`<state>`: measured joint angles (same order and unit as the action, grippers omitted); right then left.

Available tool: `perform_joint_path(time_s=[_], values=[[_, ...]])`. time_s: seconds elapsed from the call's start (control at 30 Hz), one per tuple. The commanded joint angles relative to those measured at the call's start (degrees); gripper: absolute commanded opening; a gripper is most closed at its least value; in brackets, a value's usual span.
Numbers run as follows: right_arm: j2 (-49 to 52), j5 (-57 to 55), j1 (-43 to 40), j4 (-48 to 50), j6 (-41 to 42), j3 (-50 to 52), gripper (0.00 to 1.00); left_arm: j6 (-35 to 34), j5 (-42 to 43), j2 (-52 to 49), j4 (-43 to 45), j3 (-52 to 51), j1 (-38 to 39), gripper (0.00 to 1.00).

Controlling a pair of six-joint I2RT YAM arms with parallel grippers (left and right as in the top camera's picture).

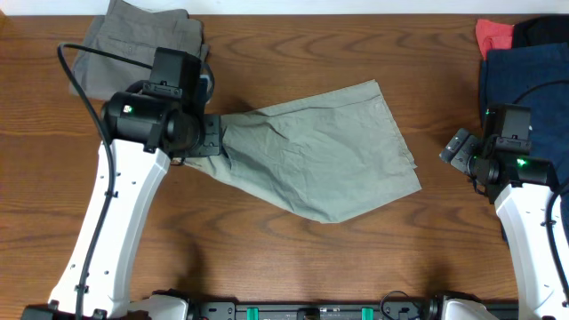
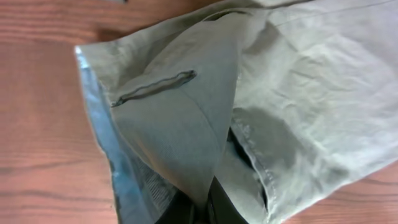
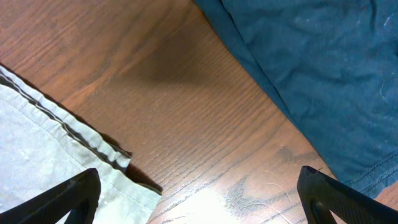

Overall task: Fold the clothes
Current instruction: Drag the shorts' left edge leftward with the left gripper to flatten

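The bunched end needs spreading, so next I'll draw my left gripper down and to its left in the overhead view toward the bare wood, then release it.
The pale khaki-green shorts [image 1: 324,151] lie spread across the middle of the table, their left end bunched and lifted. My left gripper [image 1: 212,135] is shut on that left end. In the left wrist view the shorts [image 2: 186,118] rise in a raised fold into the pinched fingers [image 2: 219,208], with a stitched pocket slit [image 2: 152,88] and light lining [image 2: 115,162] showing. My right gripper [image 1: 460,149] hovers to the right of the shorts, open. Its fingers [image 3: 68,196] stand wide over bare wood, with a hemmed corner of the shorts [image 3: 62,149] beside the left one.
Darker grey-olive shorts [image 1: 142,40] lie folded at the back left, behind my left arm. A navy garment [image 1: 529,80] and something red [image 1: 494,36] lie at the back right. The navy cloth [image 3: 311,68] fills the upper right of the right wrist view.
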<state>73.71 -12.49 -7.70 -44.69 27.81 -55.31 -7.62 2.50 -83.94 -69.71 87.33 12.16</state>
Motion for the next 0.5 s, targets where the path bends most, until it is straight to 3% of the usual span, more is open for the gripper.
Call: perform_joint_path(time_s=[0.0,0.33,0.37,0.4,0.43,0.47], values=[[-0.09,-0.98,0.48,0.13,-0.66,-0.02,0.99,-2.97,-7.63,-2.01,-1.73,-2.38,-0.33,0.06],[-0.09,-1.01,0.48,0.11,-0.68,-0.02,0.99,-6.25,-9.49,-8.48,0.83,-11.54,-6.45,0.07],[-0.09,-0.98,0.48,0.13,-0.66,-0.02,0.99,-6.25,-9.46,-9.29,1.03,-11.78,-7.34,0.10],[-0.09,-1.01,0.48,0.13,-0.68,-0.02,0.99,-6.25,-9.46,-10.05,1.25,-11.80,-8.20,0.17],[-0.09,-0.98,0.48,0.11,-0.68,-0.02,0.99,-6.23,-9.46,-10.64,1.68,-11.80,-8.92,0.40],[-0.09,-1.01,0.48,0.11,-0.66,-0.02,0.99,-6.23,-9.46,-11.32,2.54,-11.80,-9.77,0.68]])
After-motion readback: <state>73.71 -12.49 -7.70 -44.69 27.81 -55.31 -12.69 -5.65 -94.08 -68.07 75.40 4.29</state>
